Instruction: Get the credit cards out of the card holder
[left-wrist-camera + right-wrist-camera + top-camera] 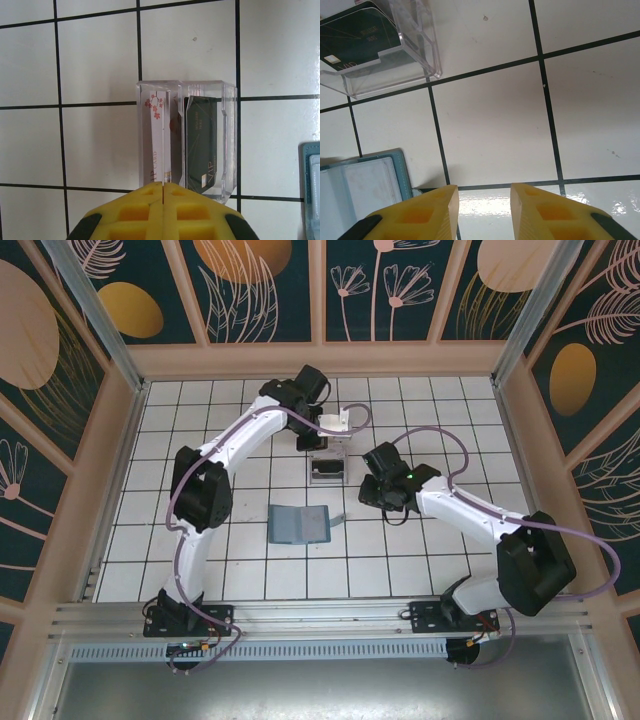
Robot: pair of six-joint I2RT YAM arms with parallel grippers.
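Since the dark green card [201, 145] occupies the near half of the clear box, I will lower my left gripper toward the box's far half and release the whitish-pink card.
The teal-blue card holder [298, 523] lies open on the white tiled floor; its edge also shows in the left wrist view [312, 185] and the right wrist view [365, 185]. My left gripper [163, 184] is shut on a whitish-pink credit card [155, 145] with a flower print. That card stands in the back half of a clear plastic box [227, 100]. A dark green card [201, 145] stands in the front half. From above, the left gripper [330, 440] hangs over the box [327, 468]. My right gripper [485, 195] is open over bare tiles, right of the holder [372, 498].
Wooden walls and metal posts [95, 315] ring the tiled floor [450, 410]. In the right wrist view the clear box [415, 35] with the dark card [355, 35] sits at the upper left.
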